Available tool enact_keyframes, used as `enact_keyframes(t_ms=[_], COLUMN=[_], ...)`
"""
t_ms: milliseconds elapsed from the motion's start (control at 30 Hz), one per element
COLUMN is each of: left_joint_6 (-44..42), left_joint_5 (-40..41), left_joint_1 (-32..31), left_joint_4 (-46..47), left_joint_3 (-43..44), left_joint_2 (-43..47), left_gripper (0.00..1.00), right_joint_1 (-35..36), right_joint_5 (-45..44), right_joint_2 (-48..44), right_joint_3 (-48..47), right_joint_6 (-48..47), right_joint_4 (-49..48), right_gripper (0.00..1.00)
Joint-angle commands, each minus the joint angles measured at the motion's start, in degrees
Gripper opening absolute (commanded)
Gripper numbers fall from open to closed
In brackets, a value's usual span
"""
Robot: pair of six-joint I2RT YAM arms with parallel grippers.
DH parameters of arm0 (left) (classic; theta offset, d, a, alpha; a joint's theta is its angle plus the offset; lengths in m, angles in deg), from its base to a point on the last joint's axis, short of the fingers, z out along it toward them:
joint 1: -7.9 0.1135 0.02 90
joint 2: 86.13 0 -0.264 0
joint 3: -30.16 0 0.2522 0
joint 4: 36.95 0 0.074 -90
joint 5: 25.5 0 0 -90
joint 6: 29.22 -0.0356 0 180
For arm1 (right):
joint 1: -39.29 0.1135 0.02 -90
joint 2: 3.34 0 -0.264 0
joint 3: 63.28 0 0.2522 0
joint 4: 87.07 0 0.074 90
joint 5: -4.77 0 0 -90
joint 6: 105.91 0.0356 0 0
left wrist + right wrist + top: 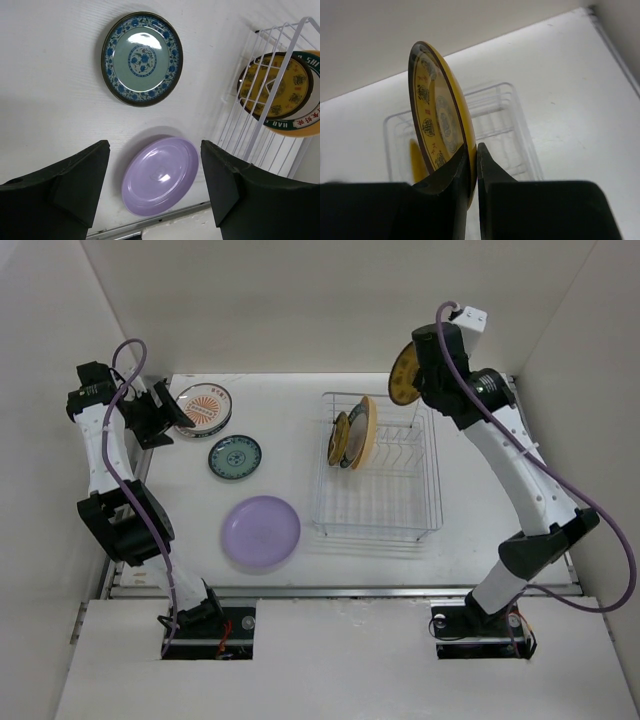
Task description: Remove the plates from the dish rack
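Observation:
The teal plate (235,457) lies flat and bare, so my right gripper should swing across past the rack, then down, and tilt the patterned plate flat onto it.
My right gripper (418,368) is shut on the rim of a small brown-and-yellow patterned plate (403,377), held on edge high above the far end of the wire dish rack (430,490). The right wrist view shows the fingers pinching this plate (437,115). In the rack stand another brown-and-yellow plate (340,438) and a pale yellow plate (364,430); a white plate with a dark rim (300,117) shows between them. My left gripper (165,420) is open and empty beside the orange sunburst plate (203,407). The teal plate (235,457) and lavender plate (261,532) lie flat on the table.
White walls close in the table on the left, back and right. A metal rail (340,590) runs along the near edge in front of the arm bases. The rack's near half (375,505) holds no plates.

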Motion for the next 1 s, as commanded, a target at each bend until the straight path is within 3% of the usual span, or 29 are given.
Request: enact_keyframes(t_ms=[0,67,100,133,233,367,500,767,867,900,967], left_joint_6=[-1.18,-1.18,-1.18,-1.18,-0.22,0.06,-0.48,-0.48,-0.48,-0.48,-0.48], left_joint_5=[1.96,2.49,3.54,4.16,6.89,11.19,12.61,12.61,12.61,12.09,12.08], left_joint_1=[-0.15,-0.15,-0.15,-0.15,1.61,2.75,2.75,2.75,2.75,2.75,2.75], left_joint_4=[-1.03,-1.56,-3.04,-3.66,-4.19,-4.19,-4.19,-3.67,-3.67,-3.67,-3.67], left_joint_3=[1.47,1.47,2.34,2.87,3.41,4.02,4.02,2.88,2.26,1.74,1.74], left_joint_2=[2.77,2.25,1.64,1.63,1.01,0.49,0.49,0.49,0.49,0.49,0.49], left_gripper=[0.71,0.71,0.71,0.71,0.71,0.71,0.71,0.71,0.71,0.71,0.71], right_joint_1=[6.75,9.49,11.42,11.96,13.54,14.16,14.16,14.16,14.16,14.16,14.69], right_joint_5=[8.54,17.10,25.58,30.28,47.38,57.11,62.14,61.01,60.21,59.42,57.76], right_joint_2=[-1.02,0.37,3.77,3.81,15.82,29.54,42.18,52.56,55.65,56.19,56.89], right_joint_3=[-2.78,-1.20,-1.72,-2.77,-9.09,-16.21,-23.25,-22.90,-24.66,-25.19,-25.80], right_joint_6=[-9.36,-12.79,-12.81,-12.81,-12.02,-8.87,-3.33,9.75,13.28,15.47,16.80], right_joint_4=[-9.64,-20.19,-24.57,-24.62,-27.86,-35.06,-37.87,-43.26,-43.25,-42.73,-41.59], right_gripper=[0.00,0.00,0.00,0.00,0.00,0.00,0.00,0.00,0.08,0.17,0.17])
